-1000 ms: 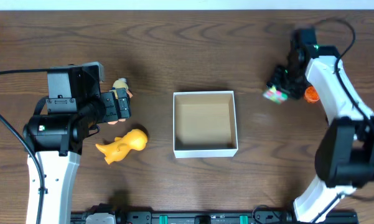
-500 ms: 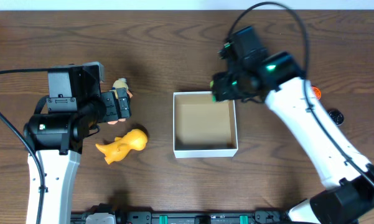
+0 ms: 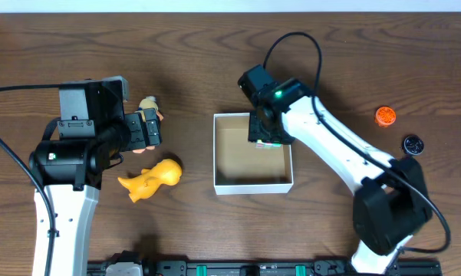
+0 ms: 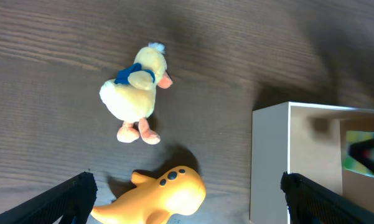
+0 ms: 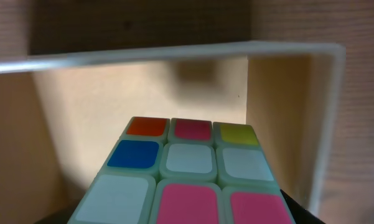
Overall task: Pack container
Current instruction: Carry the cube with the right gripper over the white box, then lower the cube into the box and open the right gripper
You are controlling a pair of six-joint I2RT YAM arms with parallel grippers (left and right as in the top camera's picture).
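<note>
My right gripper will next lower the cube down inside the container's white sides and let it go, because the container's bare bottom by its far corner [image 3: 271, 152] [image 5: 199, 101] is below.
The container [image 3: 253, 185] sits mid-table, a square shallow box with thin white walls and a brown floor. My right gripper [image 3: 265, 133] hangs over its far right corner, shut on a colourful puzzle cube [image 3: 272, 143]. In the right wrist view the cube [image 5: 187, 174] fills the lower frame, just above the box floor, with the white wall [image 5: 174, 53] behind it. My left gripper [image 3: 148, 130] stands open left of the box, holding nothing. Beneath it, in the left wrist view, lie a yellow duck plush [image 4: 137, 90] and a yellow rubber animal [image 4: 158, 199], with the box wall [image 4: 271, 168] at right.
An orange cap [image 3: 385, 116] and a small black round object [image 3: 412, 143] lie at the far right of the wooden table. The duck plush [image 3: 148, 105] and yellow animal [image 3: 151, 179] lie left of the container.
My right arm has swung from the table's far right edge leftward, carrying the cube over the container's far right corner. The left arm has not moved.
</note>
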